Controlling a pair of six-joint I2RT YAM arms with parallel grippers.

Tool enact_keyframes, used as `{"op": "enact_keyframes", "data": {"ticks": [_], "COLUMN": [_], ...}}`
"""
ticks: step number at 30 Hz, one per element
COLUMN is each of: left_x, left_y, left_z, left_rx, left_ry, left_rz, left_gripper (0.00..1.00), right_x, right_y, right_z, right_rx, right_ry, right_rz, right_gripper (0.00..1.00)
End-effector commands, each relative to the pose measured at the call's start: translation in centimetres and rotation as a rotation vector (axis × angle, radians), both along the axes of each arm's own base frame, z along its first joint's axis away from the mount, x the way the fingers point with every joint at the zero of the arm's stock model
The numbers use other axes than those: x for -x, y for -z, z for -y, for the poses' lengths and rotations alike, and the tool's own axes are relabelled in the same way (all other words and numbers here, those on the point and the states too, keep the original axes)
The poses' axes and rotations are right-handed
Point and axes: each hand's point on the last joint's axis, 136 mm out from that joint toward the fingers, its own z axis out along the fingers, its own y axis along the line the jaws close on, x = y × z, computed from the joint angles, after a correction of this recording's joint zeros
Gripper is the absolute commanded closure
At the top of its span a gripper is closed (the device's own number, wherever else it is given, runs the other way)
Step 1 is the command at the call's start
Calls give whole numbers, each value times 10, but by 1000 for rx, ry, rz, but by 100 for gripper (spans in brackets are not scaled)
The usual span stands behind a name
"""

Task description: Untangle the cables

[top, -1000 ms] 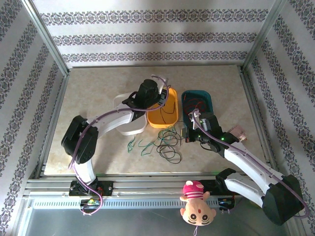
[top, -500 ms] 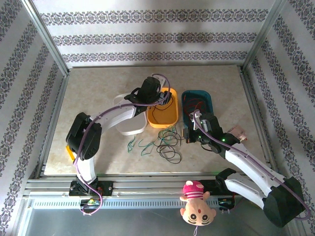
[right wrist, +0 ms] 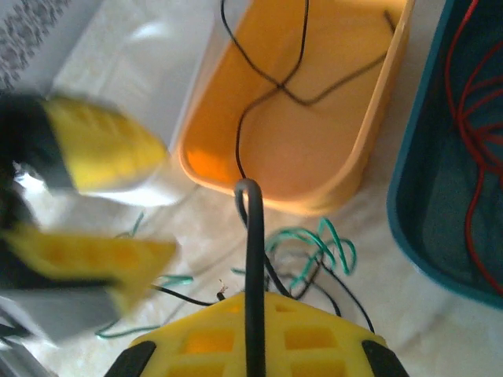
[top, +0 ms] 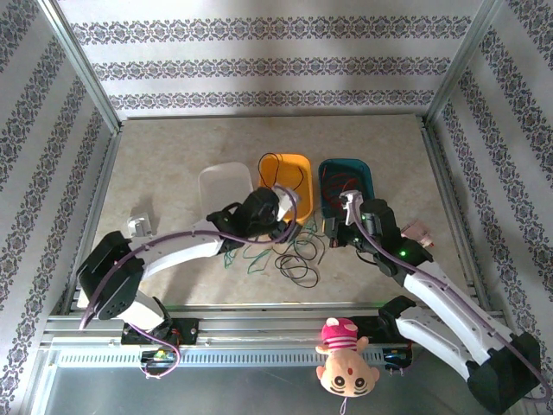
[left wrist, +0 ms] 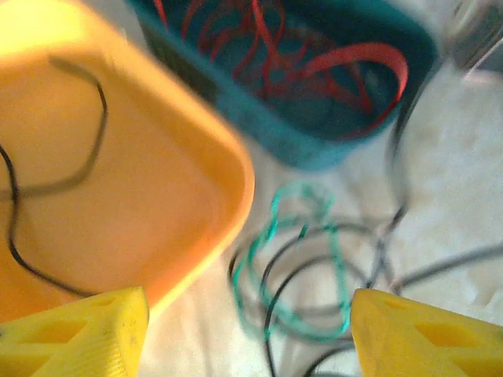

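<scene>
My right gripper holds the black cable, and I will swing my gripper outward over the orange tray [top: 298, 164] [right wrist: 314, 126] to release it inside, since black cable pieces already lie there.
The cables [top: 294, 255] lie as a loose tangle of green and black loops just in front of the trays. My left gripper [top: 281, 226] hovers over the tangle's far edge, beside the orange tray [top: 298, 164]. In the left wrist view it [left wrist: 250, 330] is open, with a green loop [left wrist: 306, 267] and black strands on the table below the gap. My right gripper [top: 331, 229] is at the tangle's right side. It [right wrist: 251, 302] is shut on a black cable [right wrist: 253, 251] that arches up out of its fingers. Another black cable [right wrist: 291, 86] lies in the orange tray.
A teal tray [top: 361, 169] holding red cables [left wrist: 314, 63] stands right of the orange one, and a white tray [top: 220, 181] stands to its left. A plush toy [top: 343, 354] hangs at the table's near rail. Metal frame posts edge the table.
My left gripper has opened and pulled back from over the orange tray to the tangle's far edge. My right gripper stayed shut and barely shifted.
</scene>
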Motion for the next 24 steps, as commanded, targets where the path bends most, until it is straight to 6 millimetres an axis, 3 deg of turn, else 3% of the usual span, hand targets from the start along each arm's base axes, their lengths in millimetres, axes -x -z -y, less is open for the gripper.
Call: {"op": "enact_keyframes", "data": {"ticks": [1, 9, 16, 20, 24], "left_x": [-5, -5, -3, -5, -18], "left_y": [10, 31, 34, 13, -35], "left_z": [3, 17, 17, 3, -37], "left_rx": [38, 145, 145, 199, 304], "left_ry": [-74, -73, -62, -119, -333], "left_rz": [8, -1, 3, 74, 221], "left_gripper": [33, 35, 37, 37, 34], "right_x": [-11, -3, 3, -6, -32], "right_y": [-48, -81, -115, -127, -132], "right_z": [2, -8, -14, -20, -31], "right_rx": [-83, -199, -239, -252, -241], "right_ry": [57, 5, -60, -68, -53], "right_rz": [128, 146, 212, 228, 221], "right_gripper": [100, 100, 100, 100, 100]}}
